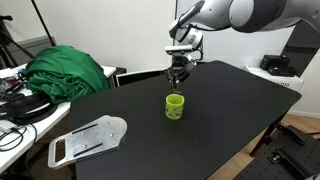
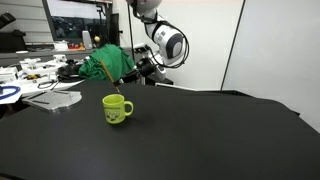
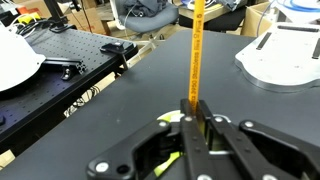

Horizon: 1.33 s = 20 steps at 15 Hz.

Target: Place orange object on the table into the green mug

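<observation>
My gripper should next lower the bottom end of the orange stick inside the mug's rim [image 3: 172, 162] before it opens, as the lime-green mug stands below it.
My gripper [image 3: 192, 112] is shut on the thin orange stick [image 3: 196, 55], which juts forward from between the fingers in the wrist view. In an exterior view the gripper [image 1: 178, 76] hangs just above the lime-green mug [image 1: 175, 106], which stands upright on the black table. In an exterior view the stick [image 2: 115, 84] slants down toward the mug [image 2: 116, 109], its lower end near the rim. Part of the mug's green rim [image 3: 172, 162] shows beneath the fingers in the wrist view.
A dark-green cloth heap [image 1: 66, 70] lies at the table's far side. A silver flat plate [image 1: 88, 139] sits near the table's corner. Cables and lab clutter [image 2: 40, 70] lie beyond the table's edge.
</observation>
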### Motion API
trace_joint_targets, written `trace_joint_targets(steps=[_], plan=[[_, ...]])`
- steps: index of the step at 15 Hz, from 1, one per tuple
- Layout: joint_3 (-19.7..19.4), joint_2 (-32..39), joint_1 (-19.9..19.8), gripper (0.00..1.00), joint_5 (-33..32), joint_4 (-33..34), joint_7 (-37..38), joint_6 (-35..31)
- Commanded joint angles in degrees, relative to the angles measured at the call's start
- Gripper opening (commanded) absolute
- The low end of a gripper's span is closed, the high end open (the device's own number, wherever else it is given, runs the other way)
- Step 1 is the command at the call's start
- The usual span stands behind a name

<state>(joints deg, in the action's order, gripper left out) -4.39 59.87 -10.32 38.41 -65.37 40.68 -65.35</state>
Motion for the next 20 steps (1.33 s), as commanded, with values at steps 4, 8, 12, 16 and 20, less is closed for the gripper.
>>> trace_joint_targets(steps=[4,8,12,16,20], plan=[[-0.2,-0.1,-0.4,0.02,1.8,-1.9,0.9,-0.2],[-0.3,0.2,-0.1,0.02,2.7,-2.4,0.7,-1.2],[-0.4,0.7,0.0,0.02,3.0,-3.2,0.3,-2.0],[-0.5,1.5,0.1,0.02,2.8,-3.4,-0.5,-3.2],[-0.5,2.1,0.2,0.02,2.4,-3.4,-1.0,-4.3]])
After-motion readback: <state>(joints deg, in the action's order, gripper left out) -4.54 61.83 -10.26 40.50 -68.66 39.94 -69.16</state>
